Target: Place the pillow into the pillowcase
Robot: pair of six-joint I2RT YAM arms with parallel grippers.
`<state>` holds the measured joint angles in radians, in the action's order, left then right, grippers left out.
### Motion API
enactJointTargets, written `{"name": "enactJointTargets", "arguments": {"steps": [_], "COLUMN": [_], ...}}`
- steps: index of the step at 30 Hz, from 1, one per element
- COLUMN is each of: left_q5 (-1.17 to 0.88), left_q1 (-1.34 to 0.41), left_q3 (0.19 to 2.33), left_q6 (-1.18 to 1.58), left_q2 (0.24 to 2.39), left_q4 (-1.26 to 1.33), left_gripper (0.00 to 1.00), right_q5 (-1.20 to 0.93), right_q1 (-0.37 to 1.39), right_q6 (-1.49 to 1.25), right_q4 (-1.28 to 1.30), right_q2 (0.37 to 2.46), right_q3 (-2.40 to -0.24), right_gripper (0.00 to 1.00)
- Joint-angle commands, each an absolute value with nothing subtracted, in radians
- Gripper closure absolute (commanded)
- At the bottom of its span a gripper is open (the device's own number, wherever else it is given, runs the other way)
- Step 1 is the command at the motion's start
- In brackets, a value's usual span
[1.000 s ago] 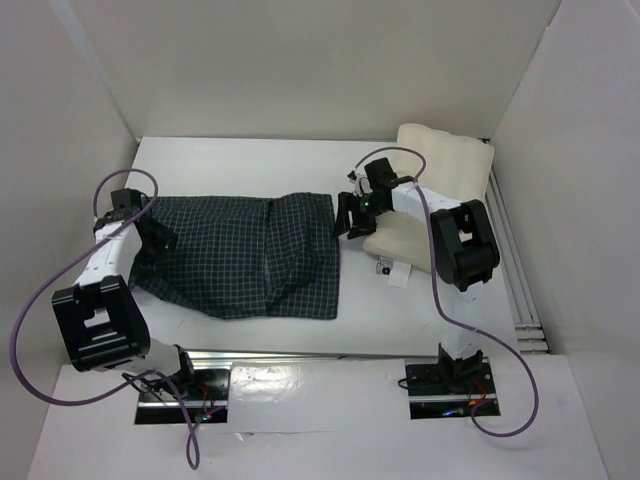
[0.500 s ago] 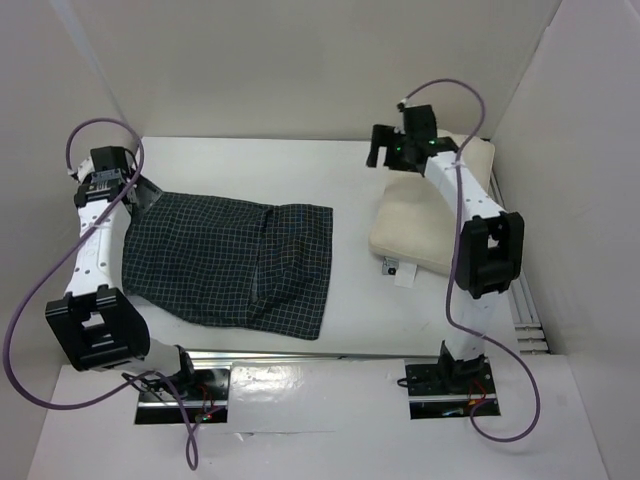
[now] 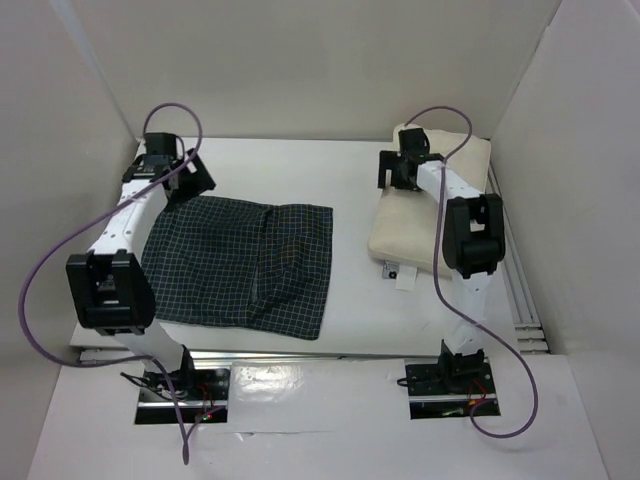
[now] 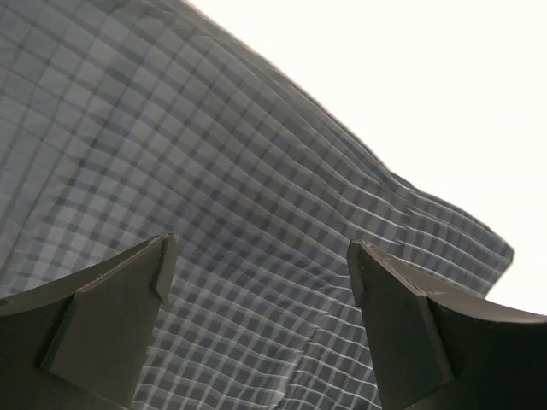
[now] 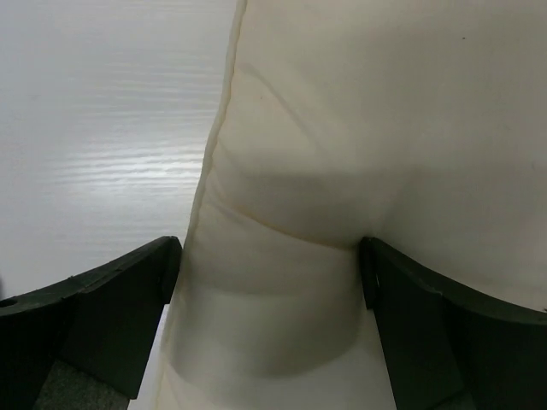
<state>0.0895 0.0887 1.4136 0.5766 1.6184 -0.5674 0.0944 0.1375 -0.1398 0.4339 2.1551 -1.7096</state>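
The pillowcase's middle fold lies below my left gripper and to its right in the top view, so I will next move across, back and down onto it.
The pillowcase point(image 3: 240, 265), dark with a fine white grid, lies flat on the left half of the table. My left gripper point(image 3: 185, 180) hovers over its far left corner. In the left wrist view the jaws point(image 4: 261, 282) are open, with rippled checked cloth point(image 4: 214, 171) below them and nothing between them. The cream pillow point(image 3: 410, 235) lies at the right, its far end leaning on the back wall. My right gripper point(image 3: 398, 172) is at its far left edge. In the right wrist view the jaws point(image 5: 272, 273) are wide open and straddle the pillow's edge point(image 5: 282, 213); the right finger point(image 5: 402, 299) dents it.
A small white tag point(image 3: 397, 272) lies on the table at the pillow's near edge. White walls close in the table on the left, back and right. A metal rail point(image 3: 520, 290) runs along the right side. Bare white tabletop point(image 5: 102, 128) lies left of the pillow.
My left arm swung from the pillowcase's left side to its far left corner, and the cloth now lies flatter. My right gripper left the pillowcase's right edge, rose, and came down on the pillow's far left edge.
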Motion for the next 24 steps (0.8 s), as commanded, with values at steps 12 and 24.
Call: {"name": "enactJointTargets", "arguments": {"steps": [12, 24], "left_q5": [-0.04, 0.001], "left_q1": [-0.064, -0.141], "left_q3": [1.671, 1.373], "left_q6": [0.448, 0.495], "left_q2": [1.893, 1.718], "left_q4": [-0.529, -0.505], "left_gripper": [0.0, 0.01], "right_q5": [0.066, 0.111], "right_q1": [0.353, 0.439], "right_q6": [-0.373, 0.164], "right_q4": [0.689, 0.399], "right_q2": [1.54, 1.776], "right_q3": [-1.169, -1.388], "right_gripper": [0.0, 0.0]}}
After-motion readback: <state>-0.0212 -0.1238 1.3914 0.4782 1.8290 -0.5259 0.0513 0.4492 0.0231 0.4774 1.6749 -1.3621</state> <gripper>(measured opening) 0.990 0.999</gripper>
